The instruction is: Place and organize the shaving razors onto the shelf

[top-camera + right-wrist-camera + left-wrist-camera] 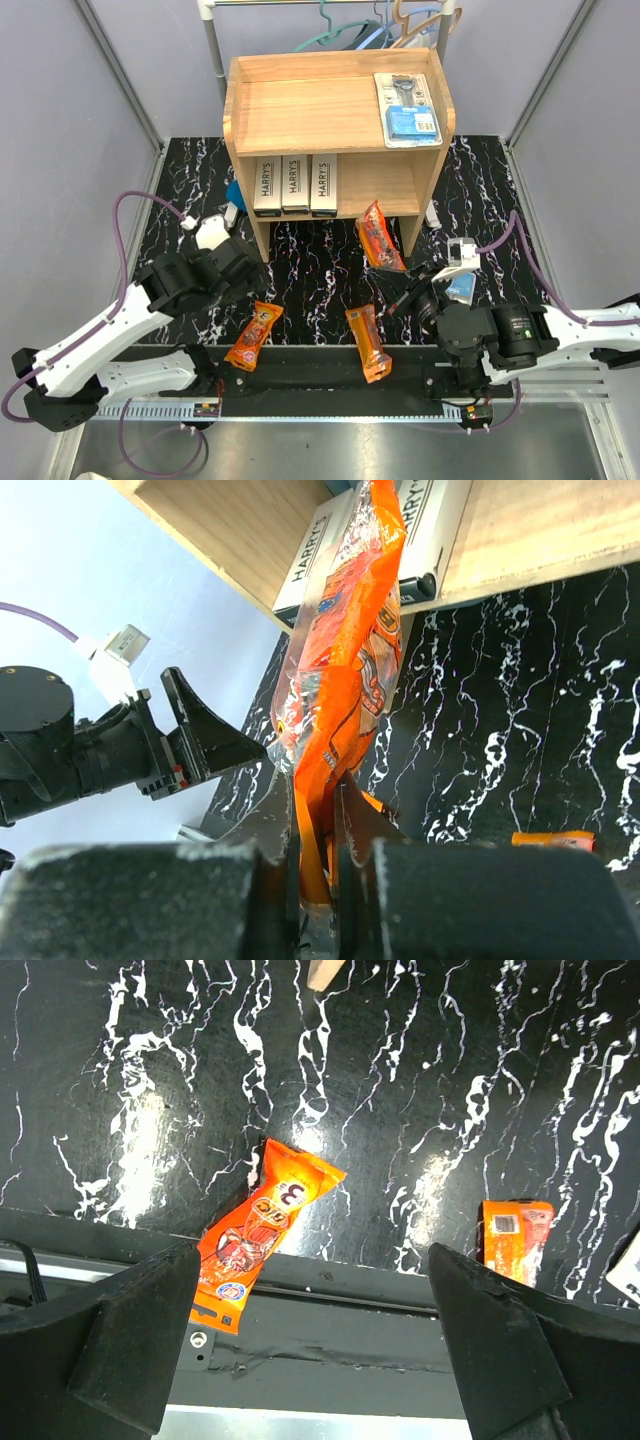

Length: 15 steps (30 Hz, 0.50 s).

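Note:
I will carry the orange packet outward and left in the top view with my right gripper, then release it beside the HARRY'S boxes, where the shelf's lower level is bare.
The wooden shelf [300, 105] stands at the back of the black marbled table. Three HARRY'S boxes [295, 185] lie side by side on its lower tier, and a blue-card blister pack [407, 108] lies on top. My right gripper [318, 810] is shut on the lower end of an orange packet [345, 650], which it holds upright in front of the lower tier [380, 237]. My left gripper [310, 1350] is open and empty above the table's near edge. Another orange packet [262, 1235] lies below its left finger, and one more [515, 1240] lies to the right.
A metal clothes rail with hangers [380, 35] stands behind the shelf. A black mounting rail [320, 375] runs along the near edge. A blue-and-white thing [462, 285] lies partly hidden by my right wrist. Grey walls close both sides.

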Motion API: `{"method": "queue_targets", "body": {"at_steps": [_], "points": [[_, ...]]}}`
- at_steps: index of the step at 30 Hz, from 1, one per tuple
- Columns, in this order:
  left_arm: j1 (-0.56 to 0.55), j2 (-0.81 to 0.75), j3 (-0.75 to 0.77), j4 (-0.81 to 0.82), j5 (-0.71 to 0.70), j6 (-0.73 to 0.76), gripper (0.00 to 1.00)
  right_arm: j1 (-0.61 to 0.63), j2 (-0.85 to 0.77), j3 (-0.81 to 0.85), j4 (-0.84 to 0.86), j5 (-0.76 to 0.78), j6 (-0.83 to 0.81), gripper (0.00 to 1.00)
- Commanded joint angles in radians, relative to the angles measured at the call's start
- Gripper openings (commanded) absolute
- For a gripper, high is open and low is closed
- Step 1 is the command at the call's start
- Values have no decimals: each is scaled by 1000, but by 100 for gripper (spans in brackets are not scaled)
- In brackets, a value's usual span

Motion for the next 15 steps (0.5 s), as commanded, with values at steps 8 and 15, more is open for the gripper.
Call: {"method": "queue_targets", "body": {"at_steps": [8,15], "points": [[2,1,-15,29,-16,18,99,-201,115,73,134,-320,-137,1],[2,-4,-19,31,-11,18,99,-466,122,3,233,-605,-111,1]]}}
